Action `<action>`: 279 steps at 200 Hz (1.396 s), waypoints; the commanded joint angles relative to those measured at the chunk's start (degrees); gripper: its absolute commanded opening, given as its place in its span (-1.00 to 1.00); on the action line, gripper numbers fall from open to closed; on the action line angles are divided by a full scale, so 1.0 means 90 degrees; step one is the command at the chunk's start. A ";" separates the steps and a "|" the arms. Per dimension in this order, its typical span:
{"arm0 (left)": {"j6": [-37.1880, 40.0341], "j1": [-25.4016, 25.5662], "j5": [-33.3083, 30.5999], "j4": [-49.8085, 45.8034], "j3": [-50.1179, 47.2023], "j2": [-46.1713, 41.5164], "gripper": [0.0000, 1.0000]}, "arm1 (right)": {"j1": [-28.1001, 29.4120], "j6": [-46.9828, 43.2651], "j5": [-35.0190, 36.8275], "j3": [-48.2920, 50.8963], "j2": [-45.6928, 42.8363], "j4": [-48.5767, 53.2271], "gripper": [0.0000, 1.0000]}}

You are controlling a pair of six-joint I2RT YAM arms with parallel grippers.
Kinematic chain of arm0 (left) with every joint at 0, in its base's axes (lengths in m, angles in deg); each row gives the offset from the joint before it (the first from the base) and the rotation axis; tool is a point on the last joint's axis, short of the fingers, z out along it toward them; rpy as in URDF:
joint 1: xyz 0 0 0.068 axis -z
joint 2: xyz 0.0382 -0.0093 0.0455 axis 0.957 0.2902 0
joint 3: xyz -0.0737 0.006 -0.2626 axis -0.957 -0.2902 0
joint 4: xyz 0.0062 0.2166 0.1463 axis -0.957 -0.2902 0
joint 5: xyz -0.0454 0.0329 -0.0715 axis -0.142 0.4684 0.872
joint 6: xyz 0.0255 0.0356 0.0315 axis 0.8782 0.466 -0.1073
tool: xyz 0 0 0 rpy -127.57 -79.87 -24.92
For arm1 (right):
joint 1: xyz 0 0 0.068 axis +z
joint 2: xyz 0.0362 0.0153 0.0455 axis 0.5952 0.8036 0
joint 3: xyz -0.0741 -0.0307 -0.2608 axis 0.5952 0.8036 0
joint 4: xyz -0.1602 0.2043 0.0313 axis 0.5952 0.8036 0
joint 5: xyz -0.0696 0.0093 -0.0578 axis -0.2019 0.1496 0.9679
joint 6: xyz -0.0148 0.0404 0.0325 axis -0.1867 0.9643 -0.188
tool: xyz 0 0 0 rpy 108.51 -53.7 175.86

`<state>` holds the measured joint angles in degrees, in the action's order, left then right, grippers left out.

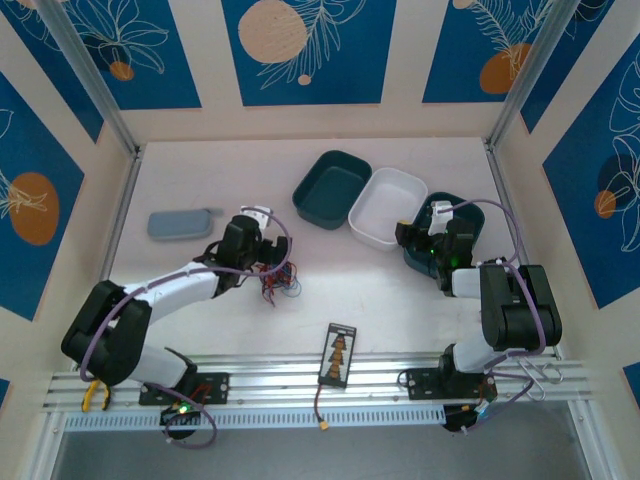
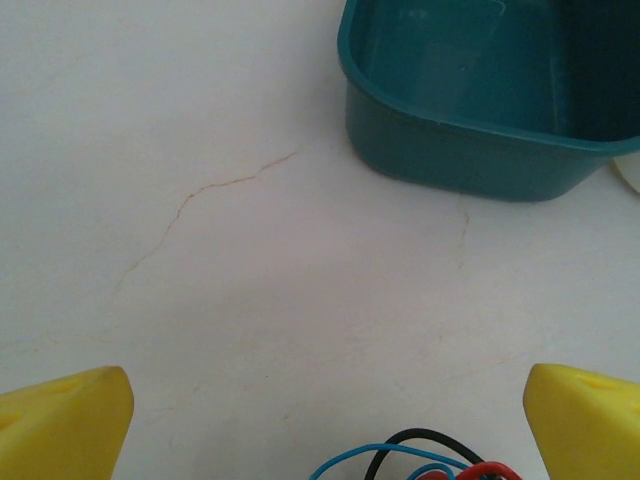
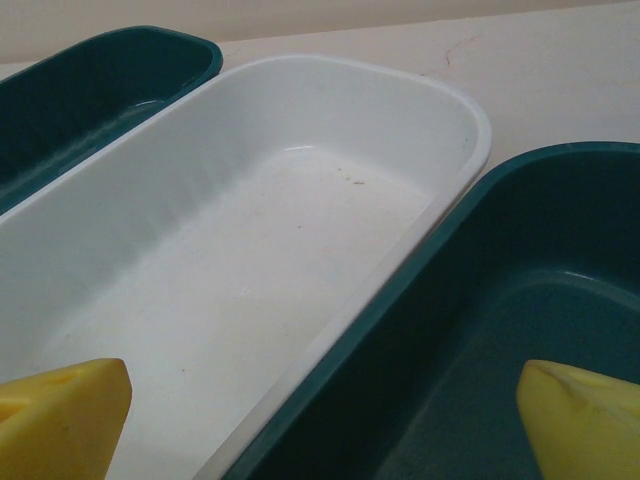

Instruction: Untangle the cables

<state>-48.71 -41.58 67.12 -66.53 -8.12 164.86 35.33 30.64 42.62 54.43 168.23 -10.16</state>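
Note:
The left gripper moves down onto the looped wires of the tangle [image 1: 275, 277] [image 2: 435, 458] next and closes, since the black, blue and red loops lie between the wide-open fingers.
The cables [image 1: 279, 285] lie as a small tangle of red, blue and black wires on the white table, left of centre. My left gripper [image 1: 267, 266] hovers just beside and over them. In the left wrist view its yellow fingertips [image 2: 65, 425] stand wide apart and open, with black, blue and red loops of the cables [image 2: 430, 460] at the bottom edge between them. My right gripper [image 1: 417, 236] is open over the trays. Its yellow fingertips [image 3: 60, 415] straddle the rim between the white tray [image 3: 300, 130] and the near teal tray [image 3: 560, 230], holding nothing.
A teal tray [image 1: 322, 168], a white tray [image 1: 398, 178] and a second teal tray [image 1: 470, 208] sit side by side at the back. A grey-blue lid [image 1: 183, 222] lies to the left. A card [image 1: 339, 355] and a wire with an orange plug [image 1: 323, 426] lie near the front rail.

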 commanded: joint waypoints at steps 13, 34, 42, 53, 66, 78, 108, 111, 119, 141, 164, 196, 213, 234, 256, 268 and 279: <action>0.0150 0.0153 -0.0160 -0.0445 0.0304 0.0029 1.00 | 0.0008 -0.0013 -0.0093 -0.0043 0.0011 -0.0021 0.98; 0.0279 0.0204 -0.0148 -0.0620 0.0388 0.0110 1.00 | 0.0005 -0.0014 -0.0098 -0.0046 0.0006 -0.0022 0.98; 0.0341 0.0227 -0.0135 -0.0681 0.0423 0.0169 1.00 | 0.0006 -0.0013 -0.0095 -0.0039 0.0006 -0.0021 0.98; 0.0437 0.0260 -0.0105 -0.0757 0.0475 0.0252 1.00 | 0.0003 -0.0013 -0.0100 -0.0041 0.0006 -0.0024 0.98; 0.0528 0.0309 -0.0085 -0.0842 0.0529 0.0341 1.00 | 0.0011 -0.0013 -0.0096 -0.0037 0.0006 -0.0022 0.98; 0.0591 0.0355 -0.0095 -0.0863 0.0541 0.0363 1.00 | 0.0010 -0.0013 -0.0096 -0.0037 0.0006 -0.0022 0.98; 0.0563 0.0381 0.0007 -0.0834 0.0449 0.0302 1.00 | 0.0006 -0.0020 -0.0097 -0.0039 0.0006 -0.0025 0.98; 0.0557 0.0376 0.0019 -0.0827 0.0445 0.0296 1.00 | 0.0005 -0.0014 -0.0096 -0.0035 0.0006 -0.0029 0.98; 0.0551 0.0378 0.0050 -0.0815 0.0420 0.0276 1.00 | 0.0005 -0.0014 -0.0087 -0.0039 0.0006 -0.0021 0.98; 0.0531 0.0380 0.0100 -0.0754 0.0357 0.0321 1.00 | 0.0005 -0.0015 -0.0096 -0.0038 0.0005 -0.0028 0.98; 0.0361 0.0389 0.0071 -0.0694 0.0276 0.0407 0.99 | 0.0005 0.0010 -0.0109 -0.0030 0.0055 -0.0138 0.98; 0.0174 0.0399 0.0093 -0.0600 0.0248 0.0530 1.00 | 0.0006 -0.0015 -0.0098 -0.0054 -0.0010 0.0031 0.98; 0.0136 0.0392 -0.0073 -0.0808 0.0367 0.0652 0.98 | 0.0005 -0.0010 -0.0105 -0.0049 -0.0006 0.0012 0.98; 0.0104 0.0391 -0.0237 -0.1114 0.0516 0.0793 0.72 | 0.0005 -0.0010 -0.0106 -0.0038 0.0013 -0.0041 0.98; 0.0089 0.0396 -0.0249 -0.1228 0.0451 0.0678 0.13 | 0.0005 -0.0008 -0.0101 -0.0045 0.0001 -0.0009 0.98; 0.0038 0.0392 -0.0251 -0.1271 0.0401 0.0552 -0.21 | 0.0005 -0.0012 -0.0104 -0.0046 0.0006 -0.0017 0.98; 0.0011 0.0394 -0.0229 -0.1300 0.0386 0.0432 -0.53 | 0.0006 -0.0011 -0.0106 -0.0049 0.0005 -0.0016 0.98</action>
<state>-47.64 -38.52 66.09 -75.74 -4.93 171.27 35.33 30.66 42.62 54.43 168.23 -9.99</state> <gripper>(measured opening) 0.367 0.991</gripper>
